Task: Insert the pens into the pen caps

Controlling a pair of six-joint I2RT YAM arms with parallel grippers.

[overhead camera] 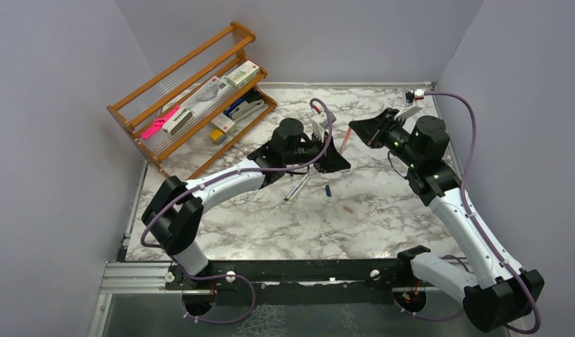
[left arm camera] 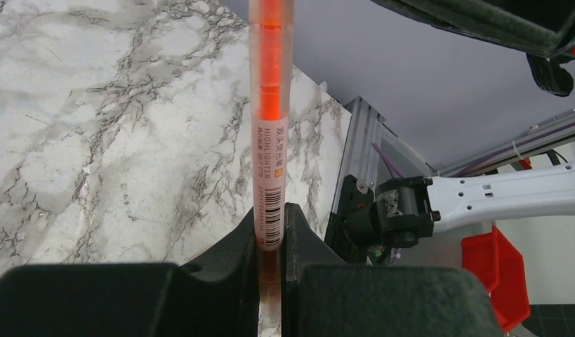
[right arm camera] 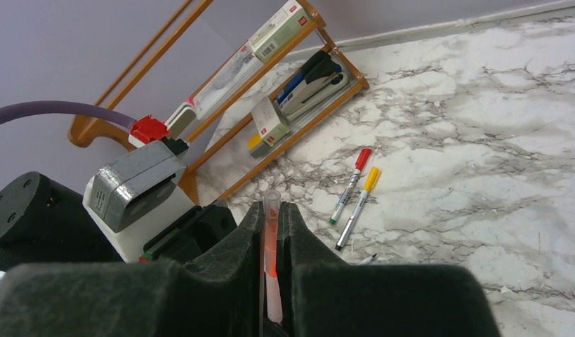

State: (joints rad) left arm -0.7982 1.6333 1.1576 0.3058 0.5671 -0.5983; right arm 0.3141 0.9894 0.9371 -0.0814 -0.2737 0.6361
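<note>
I need to swing my left gripper down next, tilting it, and release the pen. The spot of clear marble beside the yellow-capped pen (right arm camera: 358, 207) lies below, to its left in the top view.
My left gripper (overhead camera: 338, 156) (left arm camera: 272, 225) is shut on the salmon-orange pen (left arm camera: 272, 112), a labelled highlighter that sticks far out past the fingertips. In the top view this pen (overhead camera: 345, 142) slants up toward my right gripper (overhead camera: 354, 131) (right arm camera: 272, 217). The right gripper is opening at the far end of the same pen. A red-capped pen (right arm camera: 351, 184) and a yellow-capped pen (right arm camera: 358, 207) lie on the marble. A dark blue cap (overhead camera: 328, 190) and a pale pink cap (overhead camera: 349, 208) lie loose.
A wooden rack (overhead camera: 193, 98) (right arm camera: 291, 105) stands at the back left with a stapler, boxes and a bright pink bar (overhead camera: 160, 123). More pens (overhead camera: 298, 186) lie under the left arm. Walls close in the marble table on three sides.
</note>
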